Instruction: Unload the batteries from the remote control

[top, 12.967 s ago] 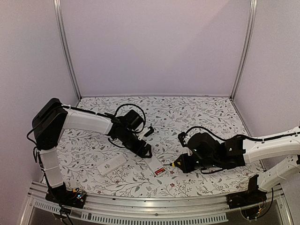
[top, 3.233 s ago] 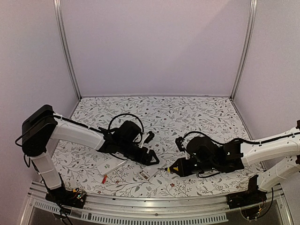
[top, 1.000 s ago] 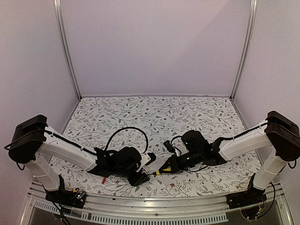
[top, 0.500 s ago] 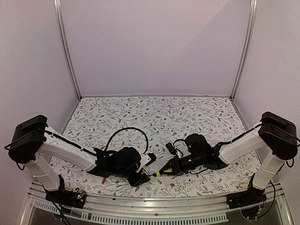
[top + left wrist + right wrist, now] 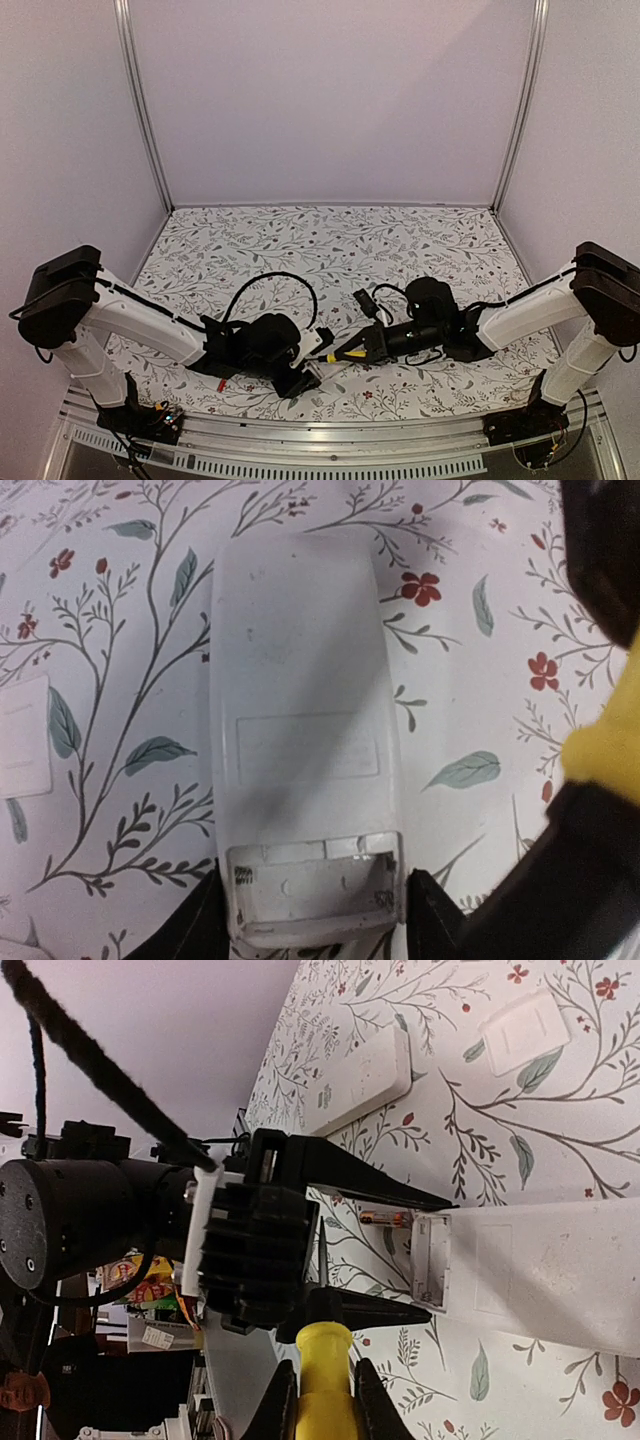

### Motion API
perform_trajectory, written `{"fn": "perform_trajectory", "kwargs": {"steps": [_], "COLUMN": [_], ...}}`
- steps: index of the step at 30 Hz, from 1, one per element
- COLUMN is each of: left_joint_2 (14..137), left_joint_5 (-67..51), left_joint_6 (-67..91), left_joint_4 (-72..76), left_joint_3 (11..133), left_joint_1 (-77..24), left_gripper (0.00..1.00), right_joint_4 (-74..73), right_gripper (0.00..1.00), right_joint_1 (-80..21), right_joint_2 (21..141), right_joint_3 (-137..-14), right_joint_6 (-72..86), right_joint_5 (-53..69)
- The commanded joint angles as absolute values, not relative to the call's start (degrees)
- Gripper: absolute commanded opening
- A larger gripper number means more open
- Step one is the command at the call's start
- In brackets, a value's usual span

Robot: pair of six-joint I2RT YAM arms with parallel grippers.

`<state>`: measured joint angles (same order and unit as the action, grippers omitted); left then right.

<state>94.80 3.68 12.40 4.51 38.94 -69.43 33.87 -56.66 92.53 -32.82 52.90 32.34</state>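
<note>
My right gripper lifts the screwdriver away from the remote (image 5: pixel 540 1270) next, toward the right in the top view. Then it lowers it to bare table, since the remote's battery compartment is already empty.
The white remote control (image 5: pixel 300 730) lies back-up on the floral table. Its battery compartment (image 5: pixel 310 885) is open and empty. My left gripper (image 5: pixel 315 920) is shut on the remote's compartment end, one finger on each side. One red-orange battery (image 5: pixel 385 1218) lies on the table just beyond that end, between the left fingers (image 5: pixel 380 1192). Another battery (image 5: pixel 222 383) lies near the left arm. My right gripper (image 5: pixel 320 1400) is shut on a yellow-handled screwdriver (image 5: pixel 322 1360). Its tip hovers beside the left gripper (image 5: pixel 308 375), apart from the remote (image 5: pixel 540 1270).
A small white cover plate (image 5: pixel 520 1028) and a longer white slab with a green mark (image 5: pixel 365 1080) lie on the table beyond the remote. The cover plate (image 5: pixel 22 738) also shows left of the remote. The table's front rail (image 5: pixel 330 432) runs close below both grippers.
My right gripper has brought the screwdriver left to beside the left gripper, and the right forearm has swung. The left arm has moved across and its gripper has closed on the remote.
</note>
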Motion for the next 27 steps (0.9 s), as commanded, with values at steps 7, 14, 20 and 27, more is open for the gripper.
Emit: {"fn": "perform_trajectory", "kwargs": {"steps": [7,14,20,27], "left_joint_2": [92.54,87.32,82.3,80.69], "left_joint_5": [3.0,0.89,-4.09,-9.36], "left_joint_6": [11.87,13.57,14.15,18.73], "left_joint_4": [5.58,4.0,-0.85,-10.09], "left_joint_3": [38.43,41.48,45.32,49.11], "left_joint_1": [-67.57,-64.22,-59.2,-48.29], "left_gripper": [0.55,0.82,0.85,0.87], "right_joint_4": [20.5,1.83,-8.2,-4.16], "right_gripper": [0.0,0.0,0.0,0.0], "right_joint_1": [-57.04,-57.04,-56.49,-56.16], "right_joint_2": [83.79,73.4,65.71,63.06], "right_joint_3": [-33.61,-37.43,-36.27,-31.25], "right_joint_6": [48.75,44.17,46.19,47.96], "right_joint_5": [21.06,4.21,-7.88,-9.52]}}
